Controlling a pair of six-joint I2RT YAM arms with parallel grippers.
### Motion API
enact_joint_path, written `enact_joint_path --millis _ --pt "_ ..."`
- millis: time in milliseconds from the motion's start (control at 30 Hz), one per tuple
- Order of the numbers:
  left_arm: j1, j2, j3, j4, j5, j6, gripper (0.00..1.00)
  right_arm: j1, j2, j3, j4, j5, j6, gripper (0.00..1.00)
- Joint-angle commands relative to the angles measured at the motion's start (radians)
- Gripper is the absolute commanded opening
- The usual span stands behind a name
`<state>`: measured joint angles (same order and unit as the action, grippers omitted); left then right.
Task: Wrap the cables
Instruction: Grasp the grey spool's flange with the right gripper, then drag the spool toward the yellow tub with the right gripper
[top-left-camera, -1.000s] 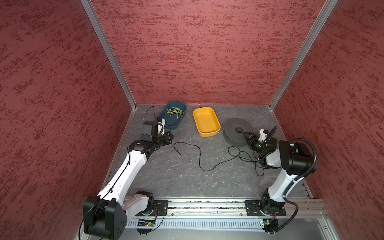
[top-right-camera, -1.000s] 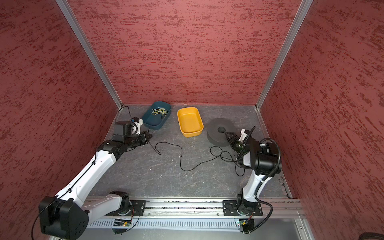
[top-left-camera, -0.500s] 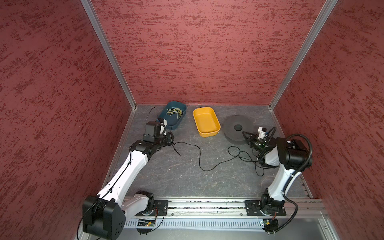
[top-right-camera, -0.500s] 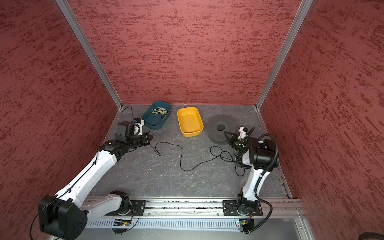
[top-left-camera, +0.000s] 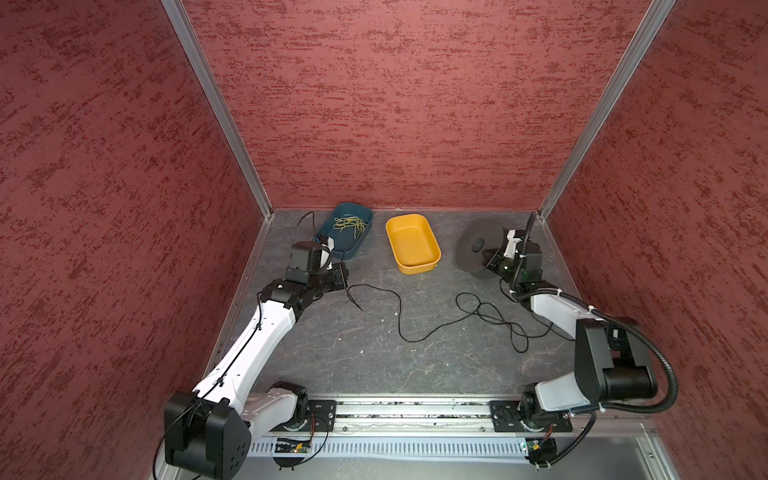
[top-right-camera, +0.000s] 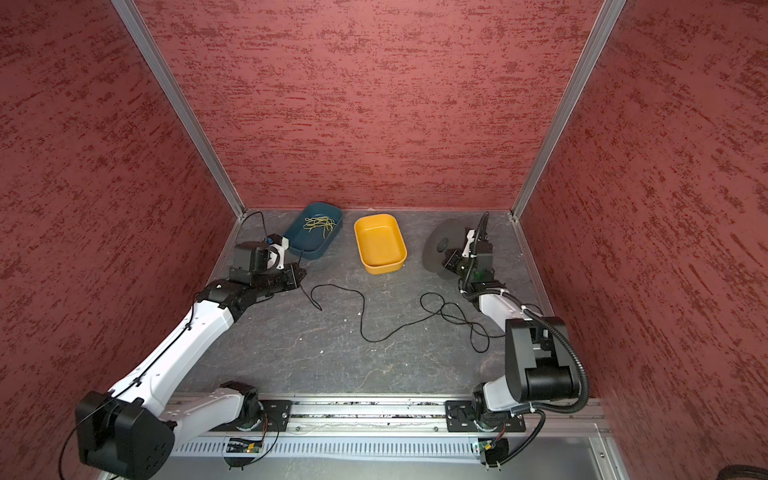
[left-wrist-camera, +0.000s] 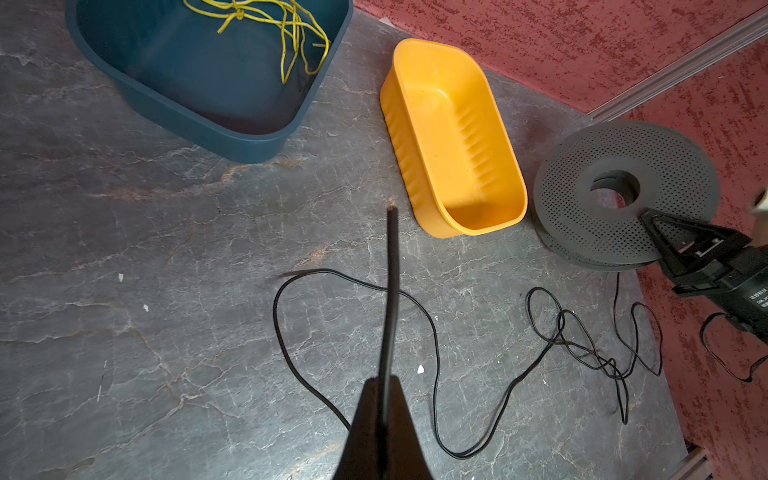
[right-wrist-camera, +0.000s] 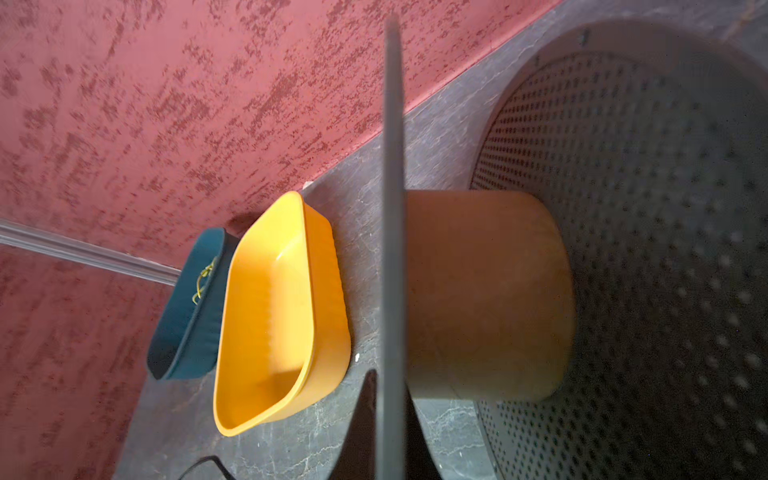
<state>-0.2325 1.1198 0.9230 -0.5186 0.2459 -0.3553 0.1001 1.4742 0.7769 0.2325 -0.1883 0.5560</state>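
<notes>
My right gripper holds the spool still leaning on one side, so it should next swing to the bare floor beside the yellow tub, turning the spool upright for release.
The cable, a thin black cord, snakes over the grey floor and bunches in loops near the right arm. My left gripper is shut on one cable end, which pokes out past its jaws. The dark perforated spool stands at the back right, tipped up on one side. My right gripper is shut on the spool's near flange, seen edge-on, with the hub behind it.
A yellow tub stands at the back centre. Left of it, close behind my left wrist, a dark blue tub holds short yellow-green strands. Red walls close in three sides; a metal rail runs along the front.
My right gripper has stayed shut on the spool's flange and lifted it, and the spool has tipped up. My left gripper still holds the cable end, barely moved.
</notes>
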Motion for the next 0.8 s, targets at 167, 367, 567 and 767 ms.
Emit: enact_joint_path --millis 167,367,567,767 --pt "-0.026 0.009 0.055 0.028 0.032 -0.012 0.0 0.227 0.04 0.158 -0.264 0.371 -0.077 0.0" --pt "-0.043 0.036 0.095 0.015 0.031 -0.002 0.0 0.363 0.132 0.299 -0.382 0.538 -0.043 0.0" --pt "-0.05 0.047 0.082 0.028 0.034 -0.013 0.0 0.463 0.254 0.438 -0.456 0.615 -0.025 0.0" --pt "-0.068 0.06 0.094 0.028 0.026 -0.015 0.0 0.532 0.339 0.561 -0.477 0.636 -0.025 0.0"
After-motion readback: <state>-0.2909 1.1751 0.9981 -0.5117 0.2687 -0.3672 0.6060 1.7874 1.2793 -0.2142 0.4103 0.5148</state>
